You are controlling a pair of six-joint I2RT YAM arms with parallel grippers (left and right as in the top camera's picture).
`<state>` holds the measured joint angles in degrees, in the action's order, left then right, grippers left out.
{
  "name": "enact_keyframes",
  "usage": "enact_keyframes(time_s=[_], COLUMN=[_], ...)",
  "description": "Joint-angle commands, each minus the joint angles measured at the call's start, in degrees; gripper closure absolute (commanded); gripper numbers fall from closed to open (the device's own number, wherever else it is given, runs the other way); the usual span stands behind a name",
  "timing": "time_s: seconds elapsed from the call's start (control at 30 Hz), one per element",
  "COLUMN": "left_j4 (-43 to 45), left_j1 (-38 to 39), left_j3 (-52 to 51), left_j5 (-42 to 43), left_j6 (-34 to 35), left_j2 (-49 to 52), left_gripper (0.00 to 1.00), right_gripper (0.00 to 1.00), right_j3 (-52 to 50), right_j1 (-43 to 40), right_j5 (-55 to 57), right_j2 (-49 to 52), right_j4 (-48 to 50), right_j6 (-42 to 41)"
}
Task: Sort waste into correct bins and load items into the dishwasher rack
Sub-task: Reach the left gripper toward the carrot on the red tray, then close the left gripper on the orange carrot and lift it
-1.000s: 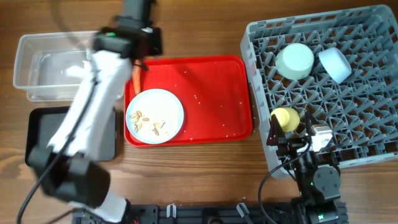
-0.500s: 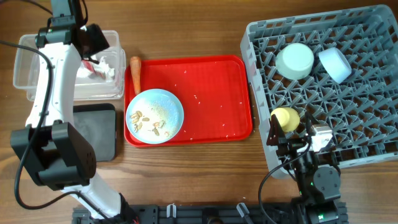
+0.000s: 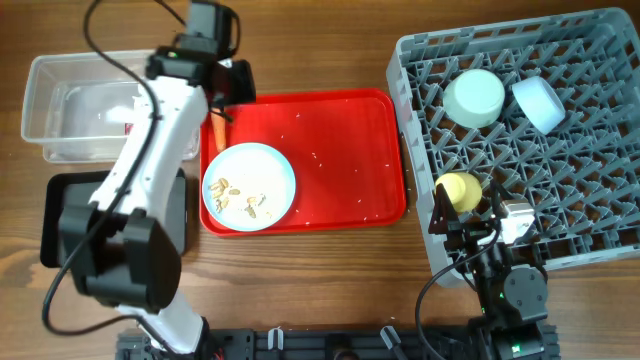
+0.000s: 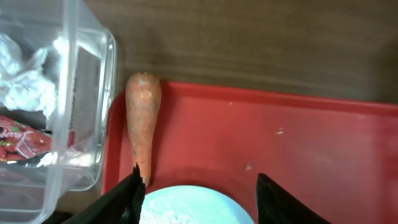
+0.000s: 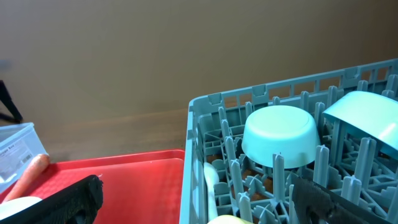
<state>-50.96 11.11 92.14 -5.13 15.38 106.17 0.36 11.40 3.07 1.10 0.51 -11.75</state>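
I will next move my left gripper to the left in the wrist view and down onto the carrot's middle [image 3: 219,132] [image 4: 142,127].
My left gripper [image 3: 228,95] hangs open over the back left corner of the red serving tray [image 3: 340,150], nothing between its fingers. In the left wrist view its left finger [image 4: 127,200] sits beside the thin tip of the orange carrot stub [image 4: 143,121]. The pale blue plate [image 3: 249,187] with beige crumbs [image 3: 240,198] lies just below. Red wrapper [image 4: 22,142] and white tissue [image 4: 22,84] lie in the clear tub [image 3: 60,140]. My right gripper [image 5: 199,200] is open and empty at the grey rack's [image 3: 600,235] near left edge.
The black tray [image 3: 62,215] lies in front of the clear tub, partly under my left arm. In the rack are a pale green bowl [image 3: 474,97], a pale blue bowl [image 3: 538,103], a yellow cup [image 3: 460,190] and a white spoon [image 5: 212,177].
My left arm swung over the clear tub, opened and left the red wrapper there, then swung back right over the carrot. The right arm has not moved.
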Motion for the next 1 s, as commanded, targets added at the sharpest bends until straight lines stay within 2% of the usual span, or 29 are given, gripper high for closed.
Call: enact_keyframes(time_s=[0.0,0.07,0.2,0.37,0.47,0.6,0.73,0.87,0.9,0.97], left_j4=[2.54,3.32,5.03,7.61,7.96,7.93,9.25,11.13,11.21,11.63], left_j1=[-0.85,-0.90,-0.90,-0.92,-1.01,-1.11,-1.38,-1.36,-1.36,-1.40], left_j3=[-3.32,-3.32,-3.32,-3.32,-3.32,-3.32,-3.32,-3.19,-3.17,-2.91], left_j5=[-4.81,-5.29,-8.24,-11.82,-12.20,-14.32,-13.40,-10.54,-10.58,-10.82], left_j6=[1.84,1.84,1.77,1.81,1.81,1.81,1.81,1.81,1.81,1.79], left_j2=[5.77,7.78,11.28,14.82,16.04,17.86,19.10,17.81,17.16,14.73], left_gripper=[0.39,0.34,0.31,0.31,0.37,0.39,0.51,0.73,0.76,0.73], right_gripper=[0.00,0.00,0.00,0.00,0.00,0.00,0.00,0.00,0.00,0.00], right_j3=[-0.07,-0.07,-0.07,-0.07,-0.07,-0.07,-0.07,-0.07,-0.07,-0.07], right_j1=[-0.33,-0.35,-0.35,-0.35,-0.35,-0.35,-0.35,-0.35,-0.33,-0.35], right_j5=[-0.09,-0.09,-0.09,-0.09,-0.09,-0.09,-0.09,-0.09,-0.09,-0.09], right_j2=[-0.09,-0.09,-0.09,-0.09,-0.09,-0.09,-0.09,-0.09,-0.09,-0.09], right_j4=[0.26,0.26,0.26,0.26,0.26,0.26,0.26,0.26,0.26,0.26], right_j6=[-0.42,-0.42,-0.42,-0.44,-0.46,-0.42,-0.42,-0.44,-0.42,-0.42])
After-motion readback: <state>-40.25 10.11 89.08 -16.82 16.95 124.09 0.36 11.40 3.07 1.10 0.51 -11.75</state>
